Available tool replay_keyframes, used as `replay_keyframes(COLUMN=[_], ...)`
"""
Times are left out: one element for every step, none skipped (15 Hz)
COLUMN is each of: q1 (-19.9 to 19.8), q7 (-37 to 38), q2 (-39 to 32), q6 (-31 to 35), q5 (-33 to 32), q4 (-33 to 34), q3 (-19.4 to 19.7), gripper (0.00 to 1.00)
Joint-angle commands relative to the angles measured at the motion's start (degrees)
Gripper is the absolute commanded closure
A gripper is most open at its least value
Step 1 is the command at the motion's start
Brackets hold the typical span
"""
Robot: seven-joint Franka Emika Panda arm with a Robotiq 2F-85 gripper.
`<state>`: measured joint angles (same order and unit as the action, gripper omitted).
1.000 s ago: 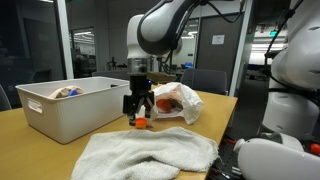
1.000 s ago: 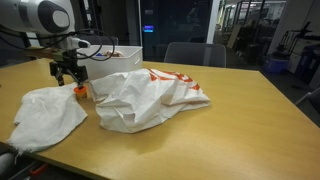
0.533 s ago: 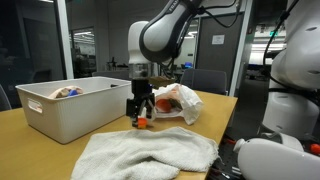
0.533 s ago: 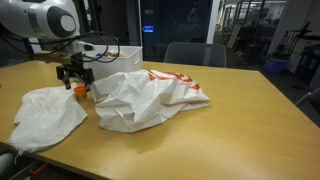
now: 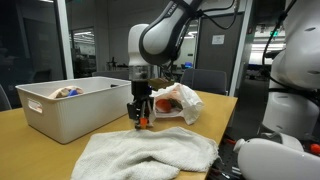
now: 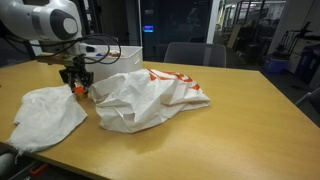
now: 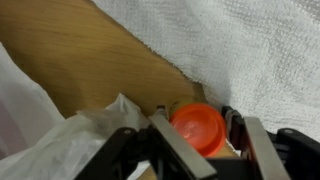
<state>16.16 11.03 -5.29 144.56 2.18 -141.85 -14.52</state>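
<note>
My gripper next turns, lifts the small bottle up off the table and releases it down in the white bag's mouth [image 5: 176,99], since it gapes open.
My gripper [image 5: 141,118] points straight down at the wooden table [image 5: 30,150], its fingers closed on either side of a small object with a round orange cap [image 5: 142,123]. In the wrist view the orange cap [image 7: 198,128] fills the gap between the two fingers of the gripper [image 7: 200,138], and both pads touch it. The object rests on or just above the table, between a white towel [image 7: 250,50] and a white plastic bag [image 7: 55,140]. In an exterior view the gripper [image 6: 77,85] and the orange object [image 6: 77,91] show at the left.
A white plastic bin [image 5: 65,108] with items inside stands beside the gripper. The crumpled white bag with orange print [image 6: 150,95] lies behind and beside it. The towel [image 5: 150,152] lies spread at the table's front. Office chairs stand around.
The fingers have closed in from a wider opening onto the orange-capped object. The arm has barely shifted otherwise.
</note>
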Motion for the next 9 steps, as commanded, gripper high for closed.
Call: replay_keyframes(q1=[-0.2, -0.1, -0.1, -0.2, -0.3, -0.5, -0.6, -0.7, -0.8], q7=[0.0, 0.6, 0.2, -0.5, -1.1, -1.2, -2.3, -2.6, -3.0], q2=[0.0, 0.4, 1.0, 1.9, 3.2, 4.5, 5.5, 7.0, 8.4], q6=[1.2, 0.4, -1.4, -2.8, -5.3, -8.1, -11.3, -15.2, -20.3], q5=[-0.3, -0.3, 0.8, 2.2, 4.3, 6.4, 9.1, 11.7, 14.2], q4=[0.6, 0.7, 1.0, 1.2, 1.5, 1.7, 2.3, 2.8, 3.6], q3=[0.0, 0.0, -0.2, -0.5, -0.8, -0.9, -1.0, -0.8, -0.5], gripper=[0.71, 0.71, 0.71, 0.71, 0.71, 0.71, 0.71, 0.71, 0.71])
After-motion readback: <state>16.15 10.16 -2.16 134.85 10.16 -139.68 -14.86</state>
